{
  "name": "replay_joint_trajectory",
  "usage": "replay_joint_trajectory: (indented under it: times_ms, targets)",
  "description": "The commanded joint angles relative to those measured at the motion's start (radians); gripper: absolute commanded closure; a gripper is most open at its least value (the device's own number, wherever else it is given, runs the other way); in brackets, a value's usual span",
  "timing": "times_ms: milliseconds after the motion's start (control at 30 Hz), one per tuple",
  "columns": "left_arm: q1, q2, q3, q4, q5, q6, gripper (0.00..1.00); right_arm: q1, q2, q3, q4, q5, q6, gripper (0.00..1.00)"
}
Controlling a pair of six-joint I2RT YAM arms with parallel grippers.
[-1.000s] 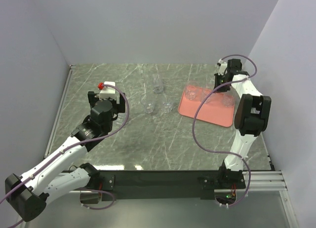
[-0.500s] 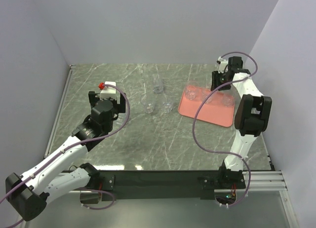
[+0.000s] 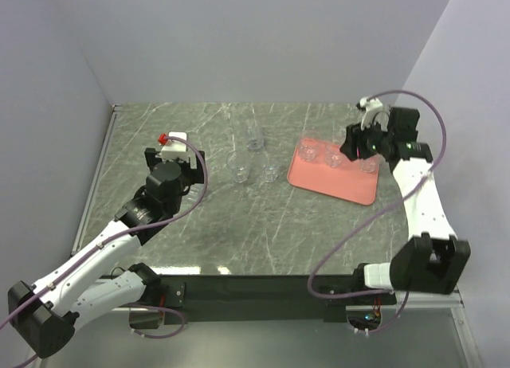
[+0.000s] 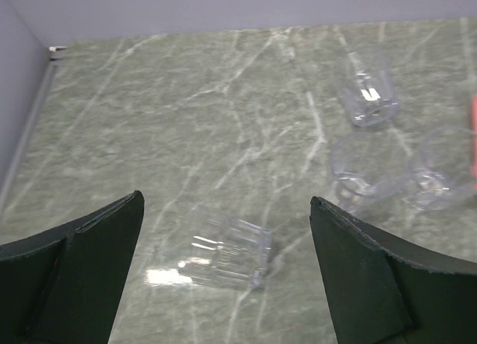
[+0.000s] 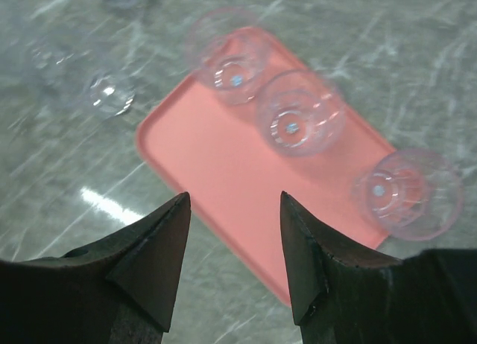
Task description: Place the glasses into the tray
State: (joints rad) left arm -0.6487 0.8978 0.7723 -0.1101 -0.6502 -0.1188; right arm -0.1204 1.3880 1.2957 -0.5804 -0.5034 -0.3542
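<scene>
The lying glass's rim faces left in the left wrist view, so the robot's left gripper will next swing that way, turn and lower onto the lying glass's open rim (image 4: 170, 243).
The salmon-pink tray (image 3: 343, 185) lies at the right, also in the right wrist view (image 5: 216, 165). Three clear glasses stand in it in a row (image 3: 310, 150) (image 3: 333, 155) (image 3: 367, 162), seen from above in the right wrist view (image 5: 231, 57) (image 5: 298, 120) (image 5: 410, 191). Three more glasses stand on the table (image 3: 254, 135) (image 3: 239, 170) (image 3: 270, 174). Another glass (image 4: 227, 251) lies on its side on the table between and ahead of my open, empty left gripper (image 4: 225, 201) (image 3: 174, 143). My right gripper (image 3: 356, 145) (image 5: 235, 199) is open and empty above the tray.
Grey walls close the table at the left, back and right. The three standing glasses show at the right of the left wrist view (image 4: 365, 87) (image 4: 361, 169) (image 4: 440, 169), with the tray's edge (image 4: 474, 135) beyond them. The marbled table (image 3: 239, 225) spreads in front.
My right arm has swung out to the right and its gripper has moved from the back right corner to above the tray. The left arm has hardly moved.
</scene>
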Motion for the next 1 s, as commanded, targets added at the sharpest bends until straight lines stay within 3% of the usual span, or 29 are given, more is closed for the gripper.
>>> replay_joint_trajectory:
  times_ms: [0,267,567,833,933,967]
  targets:
    - [0.006,-0.031,0.007,-0.006,0.090,-0.102,0.00,0.002,-0.118,-0.139,-0.019,-0.136,-0.066,0.42]
    - [0.012,-0.134,0.009,-0.118,0.216,-0.343,0.01,0.001,-0.372,-0.352,-0.007,-0.187,-0.111,0.42]
    - [0.027,-0.301,-0.116,-0.178,0.254,-0.678,0.01,-0.013,-0.474,-0.479,0.030,-0.228,-0.123,0.41]
    - [0.092,-0.310,-0.169,-0.160,0.256,-0.760,0.01,-0.042,-0.478,-0.492,0.011,-0.262,-0.134,0.42]
    - [0.193,-0.258,-0.157,-0.148,0.332,-0.739,0.01,-0.051,-0.489,-0.495,0.014,-0.265,-0.135,0.42]
    - [0.233,-0.220,-0.157,-0.140,0.428,-0.730,0.01,-0.051,-0.494,-0.495,0.013,-0.268,-0.135,0.42]
